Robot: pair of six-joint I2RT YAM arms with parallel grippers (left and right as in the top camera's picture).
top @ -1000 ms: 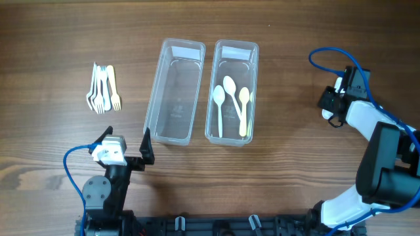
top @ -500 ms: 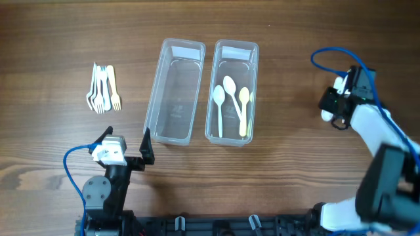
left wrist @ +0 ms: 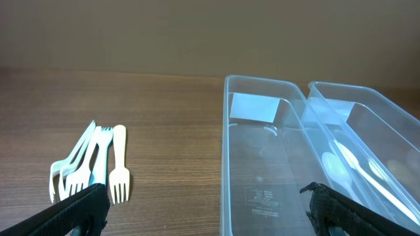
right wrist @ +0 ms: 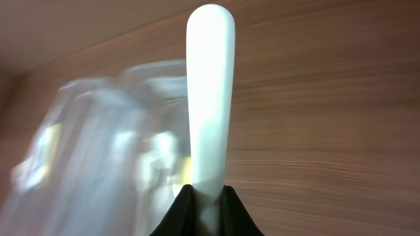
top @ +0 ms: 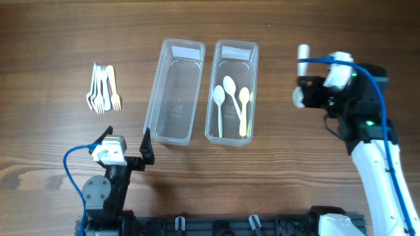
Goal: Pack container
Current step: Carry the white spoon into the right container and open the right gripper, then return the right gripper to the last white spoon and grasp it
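Note:
The white spoon (top: 302,56) should go next, in my right gripper, to the left in the overhead view, over the spoons that one container already holds. My right gripper should open there.
Two clear plastic containers stand side by side mid-table. The left container (top: 153,98) is empty; it also shows in the left wrist view (left wrist: 226,151). The right container (top: 255,78) holds three spoons (top: 230,98). A pile of several white forks (top: 103,87) lies at the far left, also in the left wrist view (left wrist: 88,164). My right gripper (top: 307,88) is shut on a white spoon (top: 302,56), held above the table just right of the right container; the spoon's handle (right wrist: 210,98) sticks out of the jaws (right wrist: 207,203). My left gripper (top: 128,137) is open and empty before the left container.
The wooden table (top: 52,151) runs all round. A blue cable (top: 367,72) loops over the right arm. The left arm's base (top: 105,190) sits at the front left edge.
My right arm has swung left from the far right edge toward the right container, with the white spoon in its jaws. The left arm has not moved.

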